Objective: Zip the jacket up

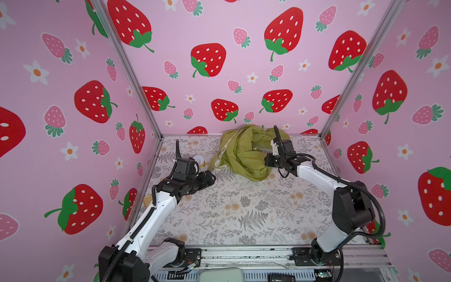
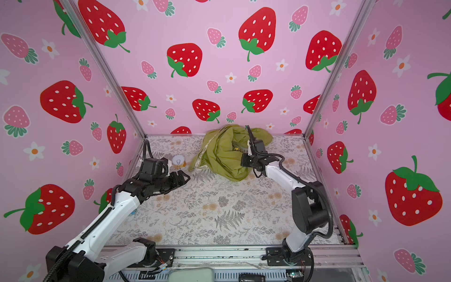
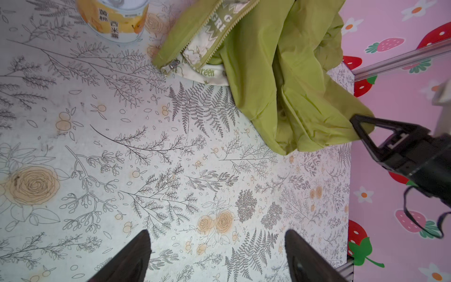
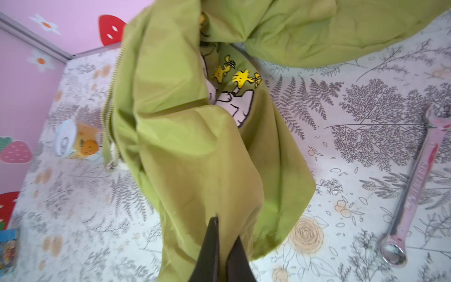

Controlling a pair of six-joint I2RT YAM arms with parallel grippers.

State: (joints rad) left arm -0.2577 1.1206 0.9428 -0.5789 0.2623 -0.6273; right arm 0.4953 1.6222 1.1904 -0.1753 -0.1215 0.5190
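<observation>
My right gripper holds the jacket's fold and will next pull it back over the bare tabletop nearer the base and let it go, because the jacket [image 1: 244, 153] lies bunched toward the back wall.
The olive-green jacket [image 1: 244, 153] [image 2: 223, 156] lies crumpled at the back middle of the table, with its cream patterned lining showing. In the left wrist view the jacket [image 3: 280, 85] has its zipper open at the hem, and the metal slider [image 3: 172, 65] sits at the bottom end. My right gripper [image 1: 267, 160] [image 2: 244, 160] [image 4: 225, 227] is shut on a fold of the jacket [image 4: 195, 146] at its near right side. My left gripper [image 1: 212, 177] [image 2: 186, 177] [image 3: 217, 234] is open above bare table, to the near left of the jacket, holding nothing.
A yellow-labelled can [image 1: 199, 161] [image 2: 178, 161] [image 3: 114, 19] stands just left of the jacket's hem. A long wrench [image 4: 415, 180] lies on the table to the right of the jacket. A small blue item [image 4: 7, 246] shows at the picture's edge. Pink strawberry walls enclose three sides.
</observation>
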